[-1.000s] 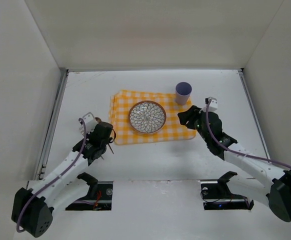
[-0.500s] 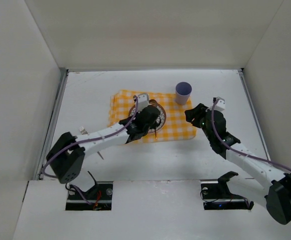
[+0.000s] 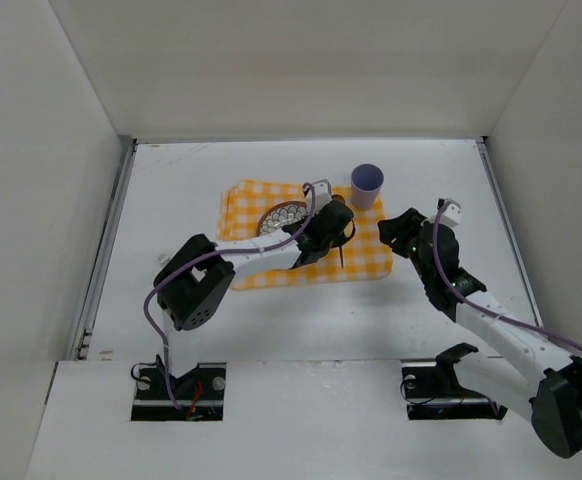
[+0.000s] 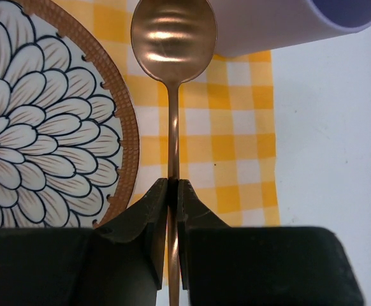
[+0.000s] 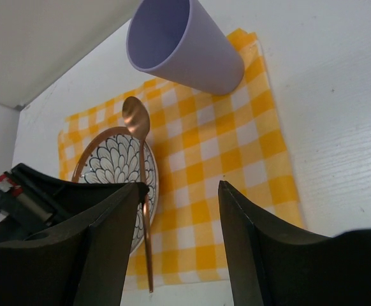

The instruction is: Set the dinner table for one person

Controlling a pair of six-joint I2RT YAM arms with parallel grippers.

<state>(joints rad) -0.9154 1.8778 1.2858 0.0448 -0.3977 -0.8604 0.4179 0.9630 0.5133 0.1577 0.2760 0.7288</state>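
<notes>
My left gripper next brings the spoon, still held above the mat [image 3: 366,255], down onto the mat's checked part beside the plate and releases the spoon's handle. That part lies below my left gripper.
My left gripper [image 3: 337,222] is shut on the handle of a copper spoon [image 4: 173,44] and holds it over the yellow-and-white checked mat [image 3: 366,255], just right of the patterned plate [image 3: 279,215]. In the left wrist view the jaws [image 4: 173,191] pinch the handle, bowl pointing toward the lilac cup [image 4: 287,22]. My right gripper [image 3: 399,228] is open and empty at the mat's right edge. In its wrist view the spoon [image 5: 136,118], plate [image 5: 112,166] and cup [image 5: 179,44] lie ahead of the open fingers [image 5: 179,191]. The plate and cup sit on the mat on the white dinner table [image 3: 301,320].
White walls enclose the table on three sides. A metal rail [image 3: 106,240] runs along the left edge. The lilac cup [image 3: 367,184] stands at the mat's far right corner. A fork lies on the tabletop [image 3: 171,180] left of the mat.
My left arm has swung from the table's left side across the plate to the mat's right part, carrying the spoon. My right gripper has drawn back slightly to the right.
</notes>
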